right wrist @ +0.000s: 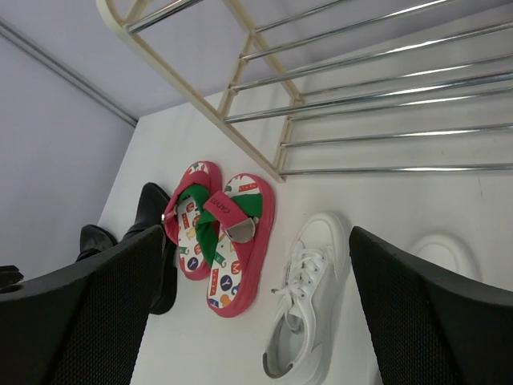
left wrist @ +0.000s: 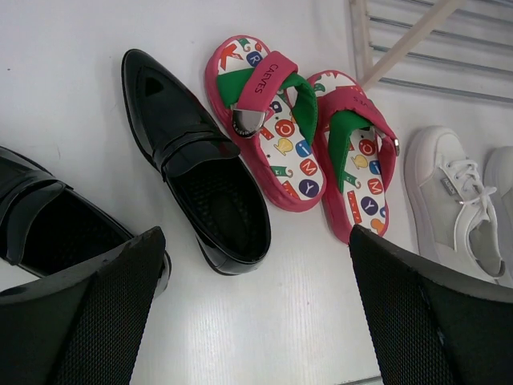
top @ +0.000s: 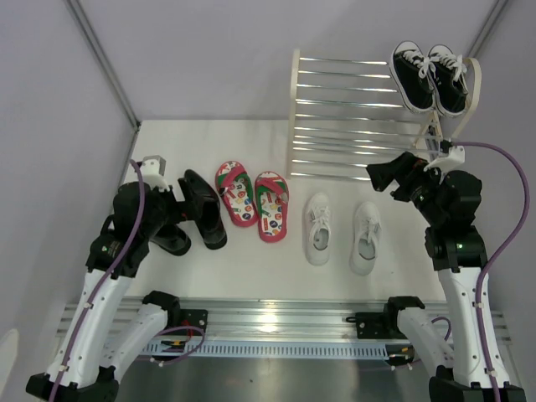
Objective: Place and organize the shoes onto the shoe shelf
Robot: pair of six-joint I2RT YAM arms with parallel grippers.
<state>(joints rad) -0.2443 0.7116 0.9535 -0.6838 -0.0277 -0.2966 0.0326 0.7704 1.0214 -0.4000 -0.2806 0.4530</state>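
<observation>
The white sneaker farthest from the flip-flops is below and back, so my right gripper will next go down and back onto the side of the sneaker's collar by the open floor.
The shoe shelf point(top: 352, 117) stands at the back right, its metal bars also crossing the top of the right wrist view point(right wrist: 361, 80). On the white floor lie two glossy black dress shoes point(top: 205, 219) point(left wrist: 200, 168), a pair of red flip-flops point(top: 251, 199) point(left wrist: 272, 120) point(right wrist: 228, 241) and two white sneakers point(top: 319, 228) point(top: 366, 236) point(right wrist: 309, 297). My left gripper point(top: 189, 201) point(left wrist: 256, 321) hovers open over the dress shoes, holding nothing. My right gripper point(top: 378, 174) point(right wrist: 256, 321) hangs open in front of the shelf, above the white sneakers, also holding nothing.
A pair of black canvas sneakers point(top: 429, 77) with white laces sits on the shelf's top tier at its right end. Grey walls close in the left and back. A metal rail point(top: 276, 322) runs along the near edge by the arm bases.
</observation>
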